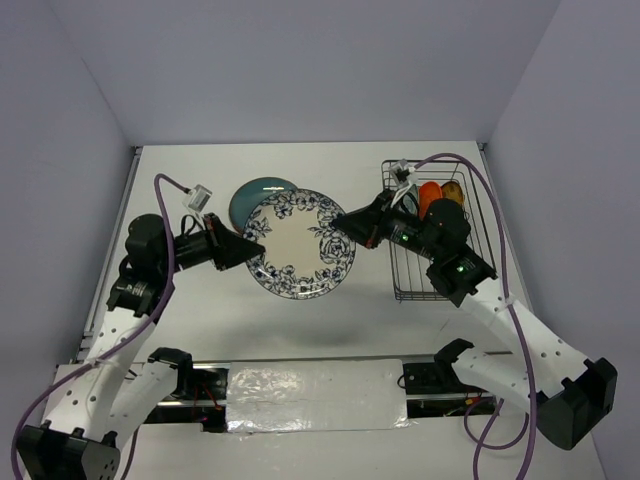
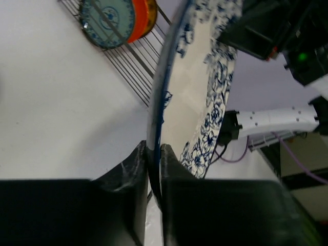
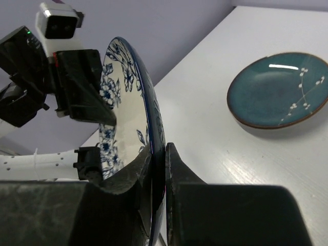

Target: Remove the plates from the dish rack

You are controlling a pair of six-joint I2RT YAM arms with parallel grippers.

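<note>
I should next carry the floral plate outward and down with my left gripper and let go of it on the teal plate (image 1: pixel 255 195), which lies outward and below the gripper.
The large white plate with the dark-blue floral rim (image 1: pixel 300 245) hangs above the table between both arms. My left gripper (image 1: pixel 255 248) is shut on its left rim, and the rim sits between the fingers in the left wrist view (image 2: pixel 154 151). My right gripper (image 1: pixel 345 222) is shut on the right rim, also seen in the right wrist view (image 3: pixel 160 151). A teal plate (image 1: pixel 255 195) lies flat on the table behind it. The dark wire dish rack (image 1: pixel 410 290) stands at the right, with three small plates, teal, orange and amber (image 1: pixel 430 192), upright at its far end.
The right arm reaches over the rack's left side. The purple side walls close in the table on the left and right. The small plate's teal patterned face (image 2: pixel 107 20) shows in the left wrist view, above the rack wires (image 2: pixel 138 61).
</note>
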